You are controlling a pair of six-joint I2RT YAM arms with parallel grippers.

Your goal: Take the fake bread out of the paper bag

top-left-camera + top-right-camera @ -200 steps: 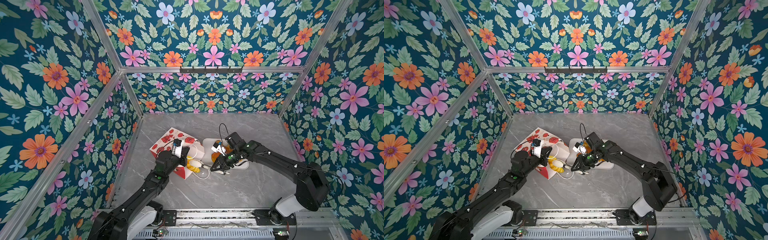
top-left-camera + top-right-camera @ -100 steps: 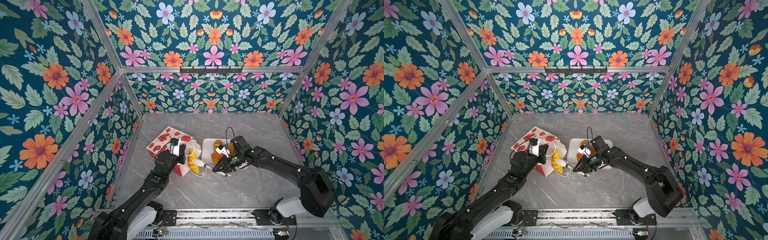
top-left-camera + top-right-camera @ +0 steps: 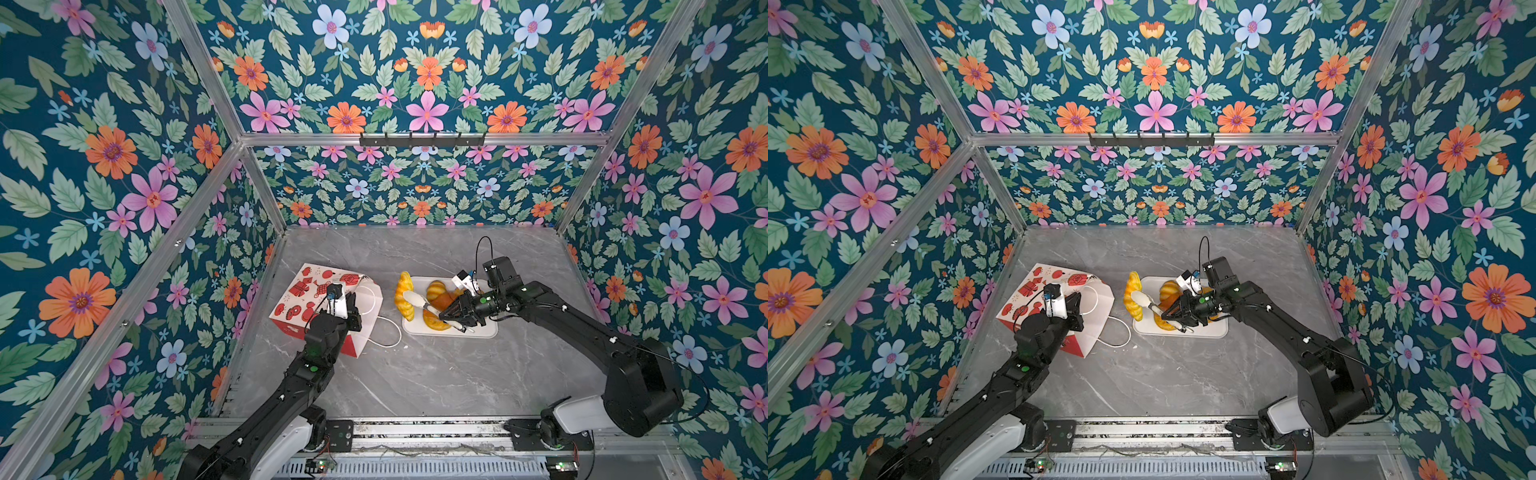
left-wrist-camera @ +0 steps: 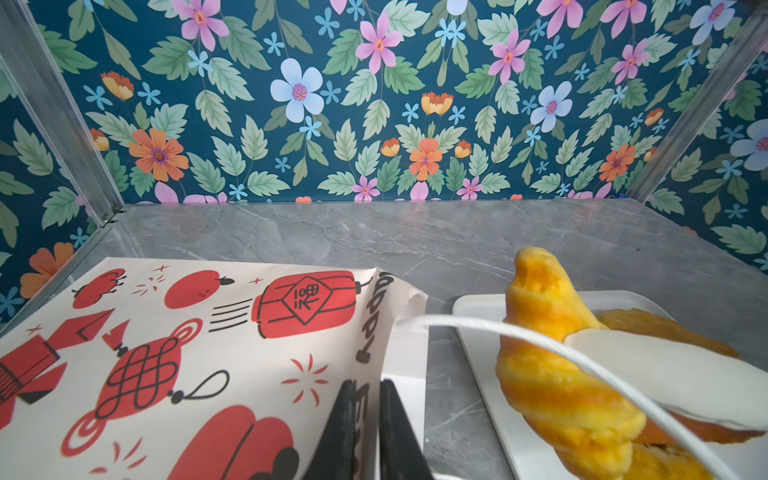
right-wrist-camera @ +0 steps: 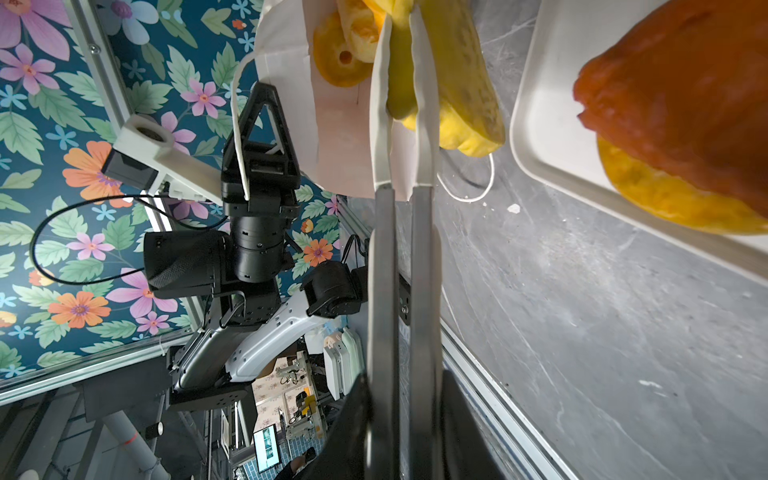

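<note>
I should draw the loaf away from the bag [image 3: 309, 293] with my right gripper, down onto the tray's edge by the bag, and release the metal tongs, because the loaf hangs past that edge.
The red-and-white paper bag [image 3: 309, 293] [image 3: 1034, 293] [image 4: 187, 353] lies on its side with its mouth to the right. My left gripper [image 3: 352, 305] [image 3: 1074, 301] [image 4: 368, 388] is shut on the bag's upper wall at the mouth. My right gripper [image 3: 446, 313] [image 3: 1169, 313] [image 5: 401, 415] is shut on metal tongs [image 3: 428, 308] [image 5: 401, 257]. Their white tips pinch a yellow braided loaf [image 3: 404, 297] [image 3: 1132, 299] [image 4: 552, 374] [image 5: 461, 95] of fake bread, held at the left edge of the white tray [image 3: 484, 332] [image 4: 478, 328]. A ring cake [image 5: 338, 62] shows inside the bag.
On the tray lie an orange-brown bun [image 3: 440, 291] [image 5: 685, 104] and a yellow pastry [image 3: 434, 323] [image 5: 665, 195]. The bag's white cord handle [image 3: 388, 332] loops onto the grey marble table [image 3: 436, 374] between bag and tray. Flowered walls close in left, right and behind.
The right gripper's tongs have carried the braided loaf out of the bag's mouth, rightward and up to the tray's left edge. The left gripper has kept its hold on the bag.
</note>
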